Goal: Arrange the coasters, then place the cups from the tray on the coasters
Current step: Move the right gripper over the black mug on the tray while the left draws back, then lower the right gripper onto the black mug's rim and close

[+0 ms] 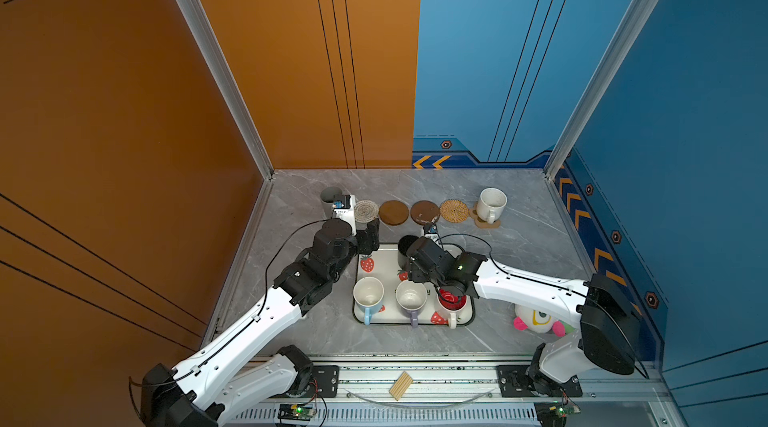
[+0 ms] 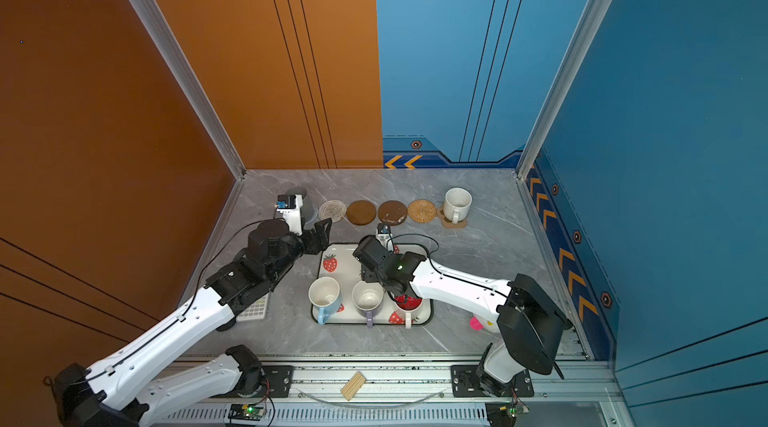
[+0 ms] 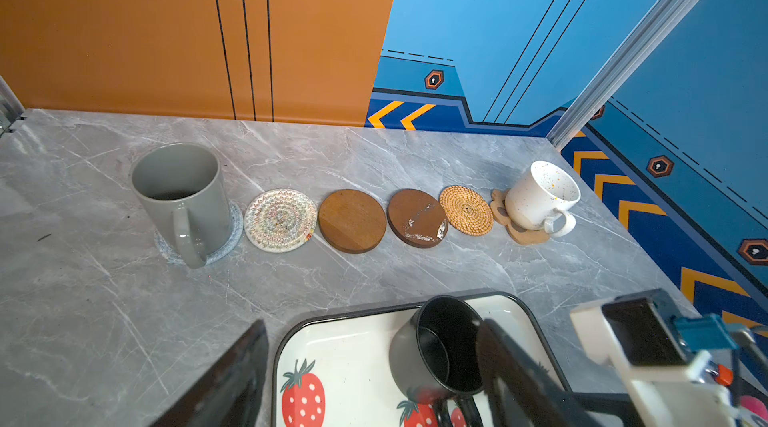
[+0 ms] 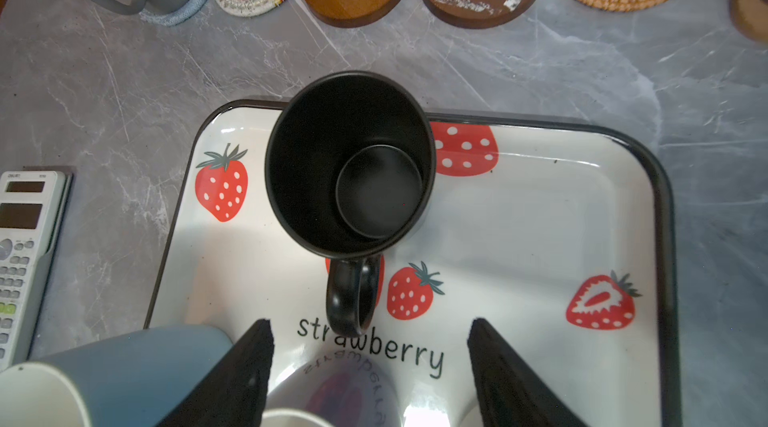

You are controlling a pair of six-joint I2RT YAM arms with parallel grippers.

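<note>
The black cup's handle (image 4: 346, 299) sticks out toward my open fingers, so my right gripper will lower and close on it next.
The coasters lie in a row at the back: grey woven (image 3: 232, 233), cream woven (image 3: 280, 220), two wooden discs (image 3: 352, 221) (image 3: 417, 218), tan rattan (image 3: 466, 210) and paw-print (image 3: 525, 233). A tall grey cup (image 3: 183, 192) stands on the grey one, a speckled white cup (image 3: 540, 196) on the paw-print. The tray (image 4: 519, 217) holds the black cup (image 4: 349, 163), blue cup (image 1: 368, 296), lilac cup (image 1: 411, 298) and red-inside cup (image 1: 452, 302). My right gripper (image 4: 370, 346) hangs open just in front of the black cup's handle. My left gripper (image 1: 370, 235) is open and empty at the tray's far-left corner.
A calculator (image 4: 25, 246) lies left of the tray under the left arm. A plush toy (image 1: 536, 319) sits to the right, beside the right arm. A small wooden block (image 1: 401, 385) rests on the front rail. Walls close the back and both sides.
</note>
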